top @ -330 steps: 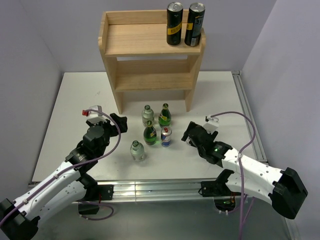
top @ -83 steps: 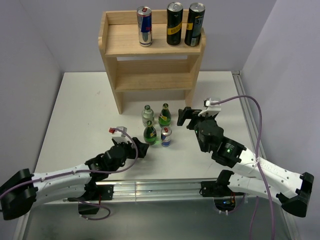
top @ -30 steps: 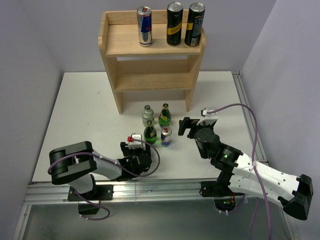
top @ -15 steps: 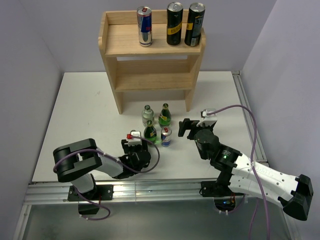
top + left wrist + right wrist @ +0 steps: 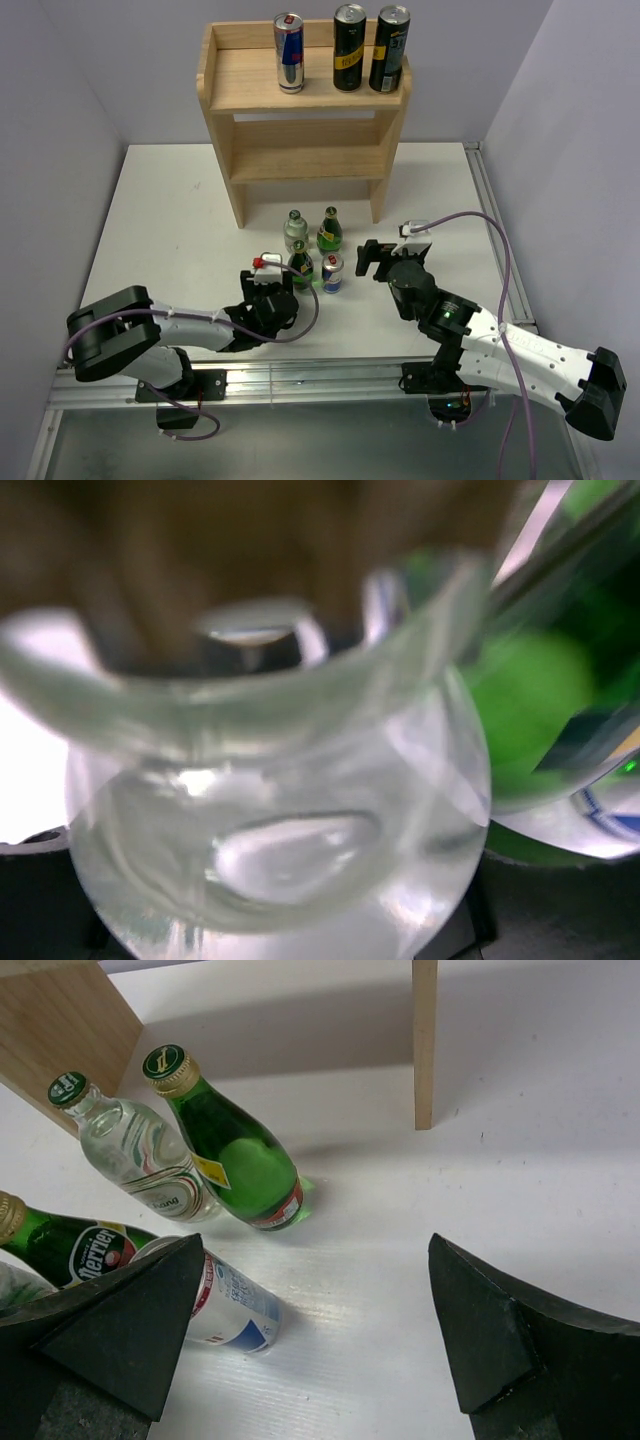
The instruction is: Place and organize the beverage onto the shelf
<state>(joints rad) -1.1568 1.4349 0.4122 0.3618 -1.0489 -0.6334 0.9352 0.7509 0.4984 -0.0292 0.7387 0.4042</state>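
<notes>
I will next raise the bottle outward and release it onto the end of the shelf's bare lower board, left in the top view, which lies above and outward of my left gripper.
The light-wood shelf (image 5: 300, 150) stands at the back, with a blue-and-silver can (image 5: 289, 52) and two black cans (image 5: 349, 47) on its upper board. My left gripper (image 5: 268, 292) lies low on the table, shut on a clear glass bottle (image 5: 280, 820) that fills the left wrist view; the wrist hides it from above. Just beyond stand a dark green bottle (image 5: 300, 266), a small can (image 5: 332, 272), a clear bottle (image 5: 295, 230) and a second green bottle (image 5: 329, 230). My right gripper (image 5: 372, 258) hangs open right of the can (image 5: 232, 1305), holding nothing.
The shelf's right leg (image 5: 424, 1040) stands behind the bottles. A metal rail (image 5: 490, 230) runs along the table's right edge. The shelf's lower board (image 5: 305, 165) holds nothing.
My left gripper has narrowed onto the clear bottle, and the left arm's elbow has swung out to the left. The right arm has barely moved.
</notes>
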